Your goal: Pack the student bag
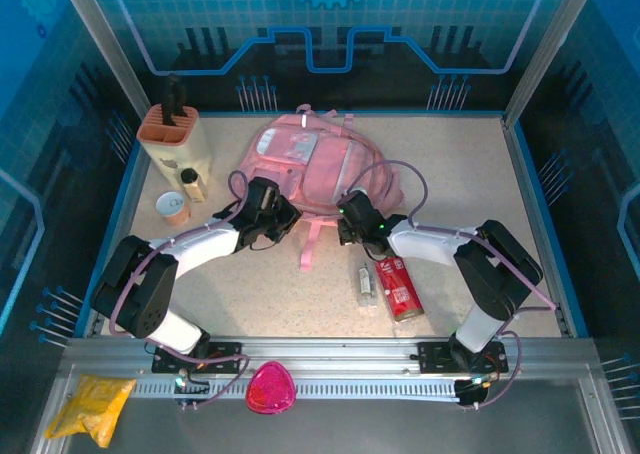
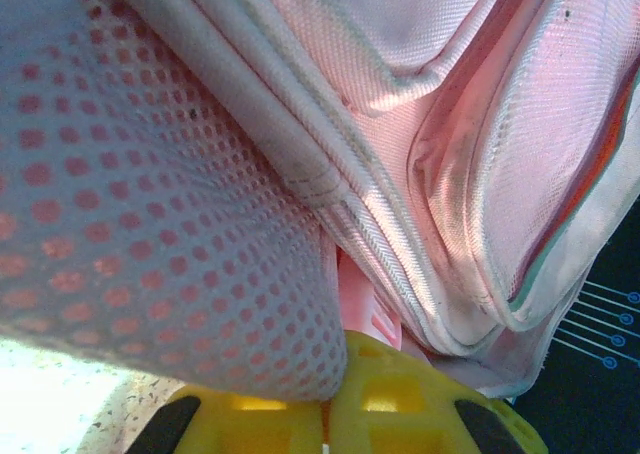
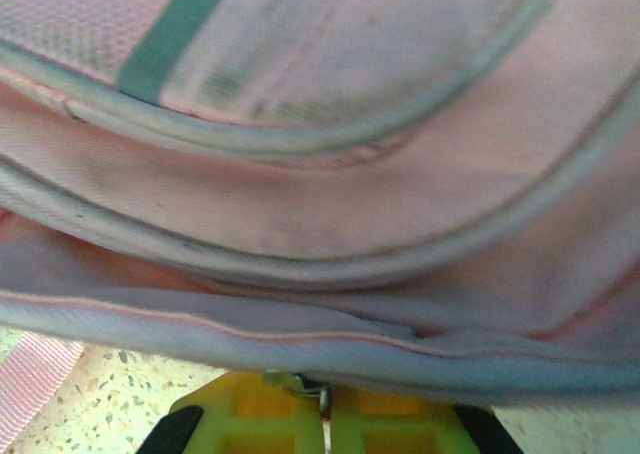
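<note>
The bag's body is outward of the left gripper, so the gripper will next move outward with the mesh pocket's tip and open its fingers to let it go.
The student bag, a soft pink backpack, lies flat at the far middle of the table. My left gripper is at its near-left edge. In the left wrist view the yellow jaws of the left gripper are shut together on the bag's fabric, just under a mesh pocket and pink seams. My right gripper is at the bag's near-right edge. In the right wrist view the right gripper is shut on a small metal zipper pull beneath the bag's piped edge.
A red can and a small pale bottle lie right of centre near the right arm. A beige holder, a little bottle and a round cup stand far left. A yellow packet and a pink pouch lie before the rail.
</note>
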